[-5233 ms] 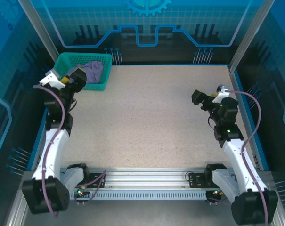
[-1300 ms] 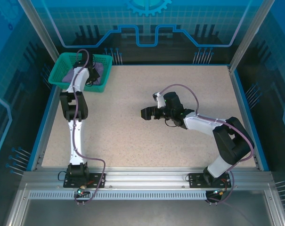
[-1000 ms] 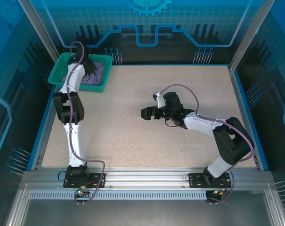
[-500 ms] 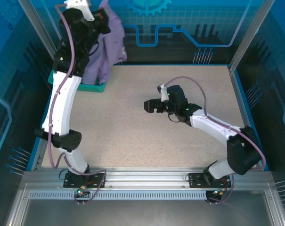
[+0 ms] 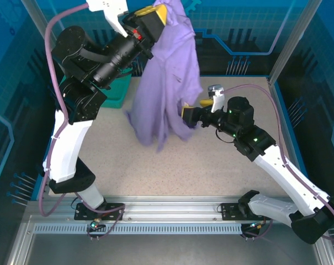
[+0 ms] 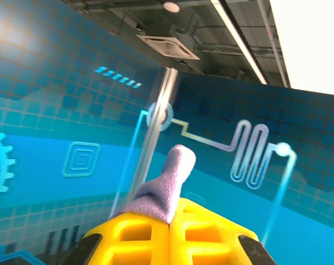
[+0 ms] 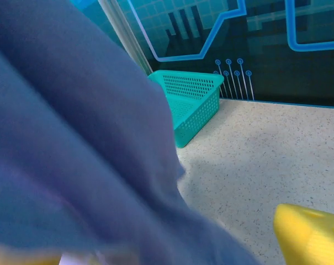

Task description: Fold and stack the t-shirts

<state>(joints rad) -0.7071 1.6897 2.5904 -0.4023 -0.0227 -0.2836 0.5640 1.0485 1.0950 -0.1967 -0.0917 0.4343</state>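
Note:
My left gripper moves toward the basket next, then swings outward and down and releases the shirt's top, as the table's far edge lies outward and below it.
The lavender t-shirt hangs bunched in the air over the table, its lower folds reaching down close to the surface. High at the back, my left gripper is shut on the shirt's top; in the left wrist view the yellow fingers pinch a tuft of the fabric. My right gripper is at the shirt's lower right edge and stands open. In the right wrist view the cloth drapes across the gap and hides one finger, while the other yellow finger shows at the right.
The teal mesh basket stands at the back left of the table, partly behind my left arm; its inside looks empty in the right wrist view. Silver rails and blue printed panels enclose the table.
My left arm has lifted the shirt out of the basket, higher and to the right over the table. The right gripper has moved up to the hanging cloth.

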